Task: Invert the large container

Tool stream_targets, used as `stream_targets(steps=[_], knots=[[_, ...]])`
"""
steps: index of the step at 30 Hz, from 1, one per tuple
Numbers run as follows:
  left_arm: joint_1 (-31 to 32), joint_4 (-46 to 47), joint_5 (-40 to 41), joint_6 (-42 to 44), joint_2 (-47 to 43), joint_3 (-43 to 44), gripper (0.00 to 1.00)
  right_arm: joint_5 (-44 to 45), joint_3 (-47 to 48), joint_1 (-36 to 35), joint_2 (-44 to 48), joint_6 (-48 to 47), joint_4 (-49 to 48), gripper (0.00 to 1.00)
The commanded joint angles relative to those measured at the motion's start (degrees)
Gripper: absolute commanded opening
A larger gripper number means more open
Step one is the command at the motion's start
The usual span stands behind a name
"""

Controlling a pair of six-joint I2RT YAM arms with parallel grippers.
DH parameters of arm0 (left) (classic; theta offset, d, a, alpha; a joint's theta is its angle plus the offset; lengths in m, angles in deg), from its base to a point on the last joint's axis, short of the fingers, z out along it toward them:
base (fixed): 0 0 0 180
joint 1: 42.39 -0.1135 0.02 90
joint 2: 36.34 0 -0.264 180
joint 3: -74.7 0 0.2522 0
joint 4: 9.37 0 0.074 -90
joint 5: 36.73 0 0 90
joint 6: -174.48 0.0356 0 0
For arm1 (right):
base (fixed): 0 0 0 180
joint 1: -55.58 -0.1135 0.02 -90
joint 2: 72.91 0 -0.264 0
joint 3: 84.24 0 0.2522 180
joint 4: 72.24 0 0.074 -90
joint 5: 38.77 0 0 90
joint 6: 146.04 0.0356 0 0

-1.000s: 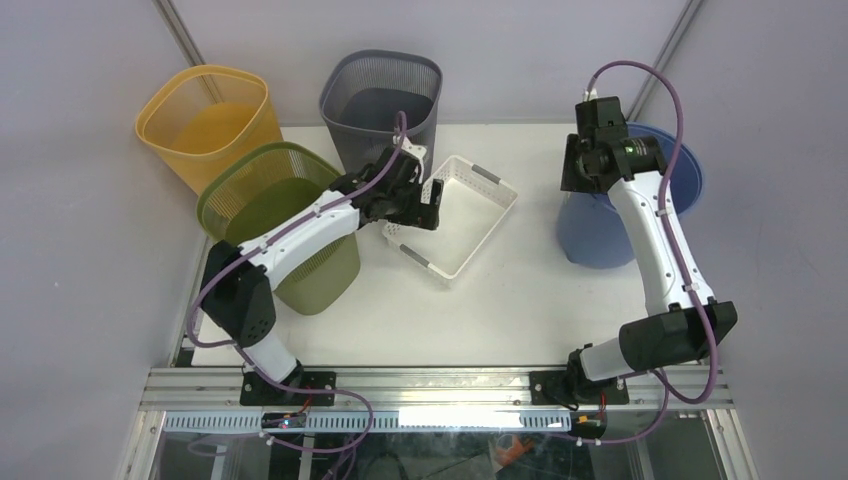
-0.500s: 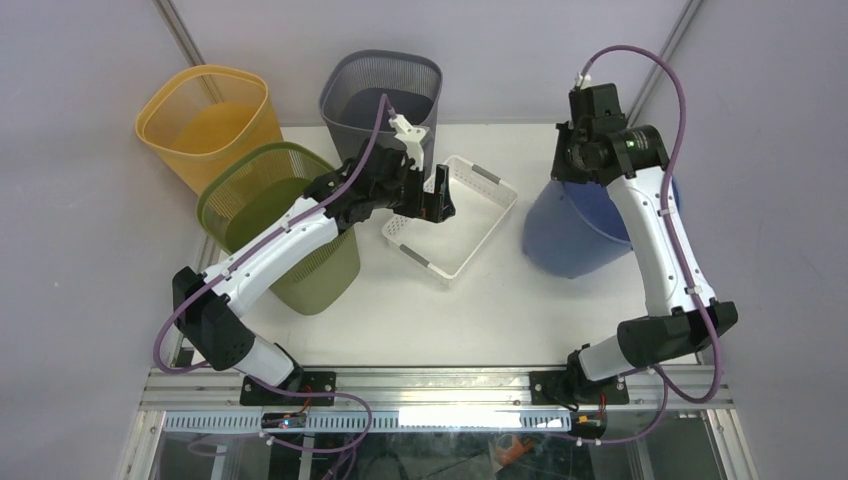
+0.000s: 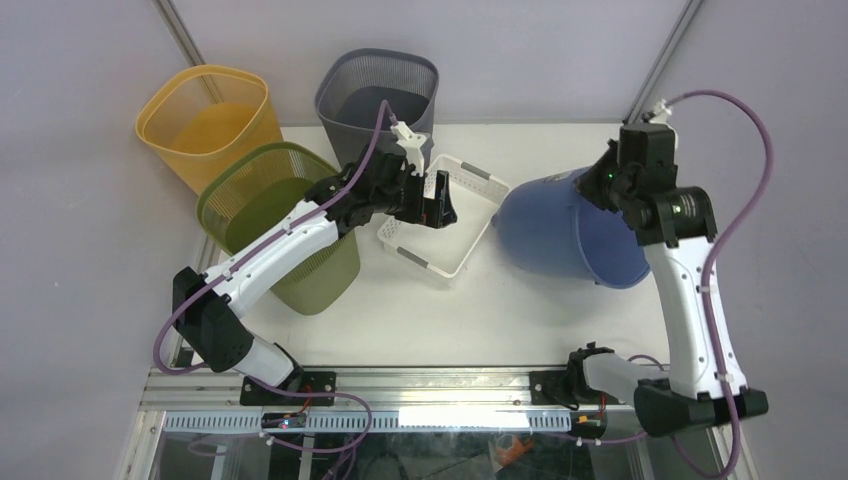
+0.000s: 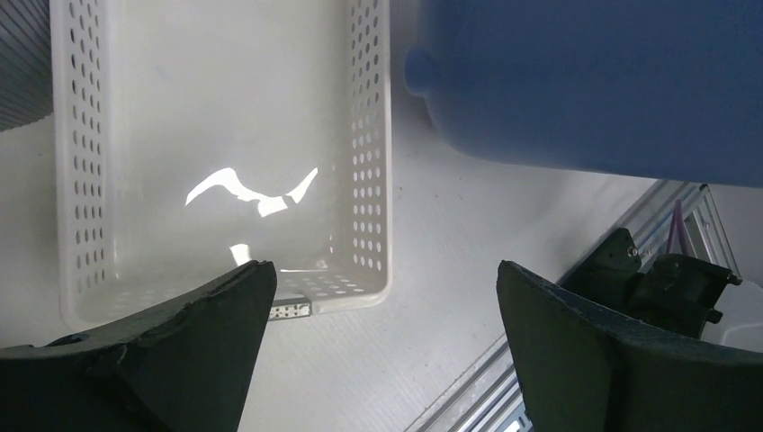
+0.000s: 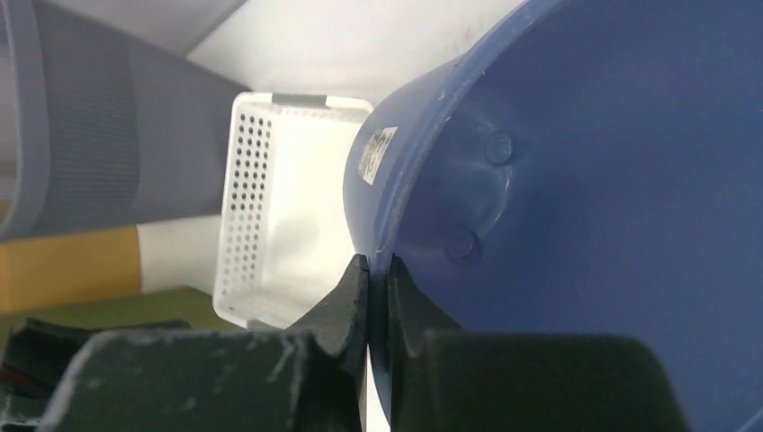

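The bucket's opening still faces sideways, so my right gripper will next swing back toward the bare tabletop by the front bar [image 3: 578, 305] to turn the bucket [image 3: 560, 232], and then let go of its rim.
The large container is a blue bucket [image 3: 560, 232]. It is tipped on its side at the right of the table, base toward the white basket and mouth to the right. My right gripper [image 3: 612, 182] is shut on its rim, one finger inside the wall and one outside, as the right wrist view [image 5: 378, 266] shows next to the bucket's inner wall [image 5: 612, 162]. My left gripper [image 3: 440, 200] is open and empty, hovering over the near left end of the white basket [image 3: 440, 266]. The left wrist view shows the gripper [image 4: 382, 272], the bucket's side [image 4: 585, 81] and the basket [image 4: 369, 135].
A yellow bin [image 3: 205, 115], a green bin [image 3: 270, 190] and a grey bin [image 3: 380, 95] stand at the back left. The basket lies between the left gripper and the bucket's base. The table's metal front rail [image 3: 440, 385] runs along the near edge.
The right arm has swung outward and forward, tipping the blue bucket from upright onto its side and carrying it toward the basket. The left gripper rose slightly and stayed open over the basket.
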Motion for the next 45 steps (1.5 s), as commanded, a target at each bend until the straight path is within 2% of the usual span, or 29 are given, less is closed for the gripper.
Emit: stream_targets(steps=[1,5,13,18,25,28,34,37,41,44,45], knots=[[0.1,3.2,-3.2,-1.0,-1.9,-0.2,0.99,7.3,-7.5,1.4,9.5,13.9,-10.3,0.00],[0.1,3.5,-4.4,-1.3,-1.2,-0.2,0.99,14.6,-20.6,1.5,20.7,24.3,-13.9,0.00],[0.1,4.3,-6.1,-1.3,0.6,-0.1,0.99,30.1,-28.3,1.4,31.1,37.1,-6.1,0.00],[0.1,5.2,-7.6,-1.9,1.9,-0.6,0.99,30.9,-38.9,1.4,36.1,44.2,-9.7,0.00],[0.1,5.4,-7.6,-2.1,1.7,-0.6,0.99,26.4,-47.4,1.4,33.7,46.1,-19.9,0.00],[0.1,5.4,-7.5,-2.2,1.4,-0.9,0.99,25.8,-48.4,1.5,31.9,46.5,-22.8,0.10],[0.1,5.4,-7.9,-2.3,1.3,-1.8,0.99,23.2,-48.5,1.6,29.4,46.9,-25.7,0.43],[0.0,5.4,-7.8,-2.3,1.1,-2.3,0.99,22.4,-48.3,1.6,30.1,47.2,-25.8,0.52],[0.1,5.4,-7.9,-2.2,1.2,-2.6,0.99,22.4,-47.8,1.8,32.3,47.2,-24.7,0.51],[0.1,5.4,-8.1,-2.1,1.5,-2.6,0.99,22.7,-48.4,1.9,34.1,46.5,-25.8,0.41],[0.1,5.4,-8.2,-2.1,1.5,-2.6,0.99,22.8,-48.9,2.0,34.7,46.3,-26.5,0.35]])
